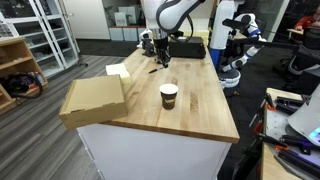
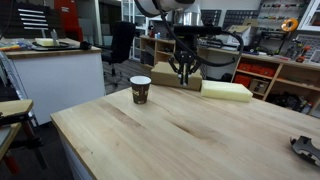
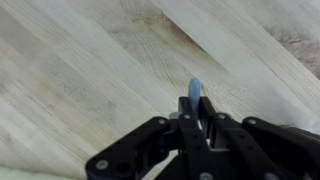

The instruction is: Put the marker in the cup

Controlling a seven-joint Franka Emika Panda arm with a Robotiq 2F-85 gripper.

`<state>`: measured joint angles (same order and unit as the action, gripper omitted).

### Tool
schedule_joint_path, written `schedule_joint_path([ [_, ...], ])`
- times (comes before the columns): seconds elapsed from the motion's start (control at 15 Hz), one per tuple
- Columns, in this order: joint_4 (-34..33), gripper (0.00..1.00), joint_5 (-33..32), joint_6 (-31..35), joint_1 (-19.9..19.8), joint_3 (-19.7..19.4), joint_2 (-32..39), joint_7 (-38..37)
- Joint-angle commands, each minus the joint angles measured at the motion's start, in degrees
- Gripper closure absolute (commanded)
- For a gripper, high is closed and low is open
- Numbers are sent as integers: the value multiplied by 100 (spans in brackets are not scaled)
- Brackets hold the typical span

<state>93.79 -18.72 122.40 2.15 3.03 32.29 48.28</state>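
I will move my gripper away from the foam block, then up and over the raised rim of the cup's opening (image 1: 168,88), to let go of the marker.
The paper cup (image 1: 168,95) stands upright on the wooden table, white and dark brown with a white rim; it also shows in an exterior view (image 2: 141,89). My gripper (image 1: 160,58) hangs over the far part of the table, beyond the cup and apart from it, and is seen again in an exterior view (image 2: 183,76). In the wrist view the gripper (image 3: 196,108) is shut on a thin stick, the marker (image 3: 194,90). Only the marker's bluish end shows between the fingers, above bare wood.
A tan cardboard box (image 1: 95,100) lies at a table corner, also visible behind the gripper (image 2: 170,74). A pale yellow foam block (image 2: 226,91) lies beside it (image 1: 118,70). A dark object (image 2: 305,148) sits at the table's edge. Shelves and chairs surround the table.
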Motion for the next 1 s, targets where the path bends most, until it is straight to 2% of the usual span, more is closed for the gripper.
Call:
schedule_joint_path([
  [0.0, 270, 97, -225, -390, 225, -16, -391, -382],
  [0.27, 368, 97, -181, -664, 376, 112, -508, -625],
  [0.93, 1065, 97, -291, -865, 691, 333, -843, -1567],
])
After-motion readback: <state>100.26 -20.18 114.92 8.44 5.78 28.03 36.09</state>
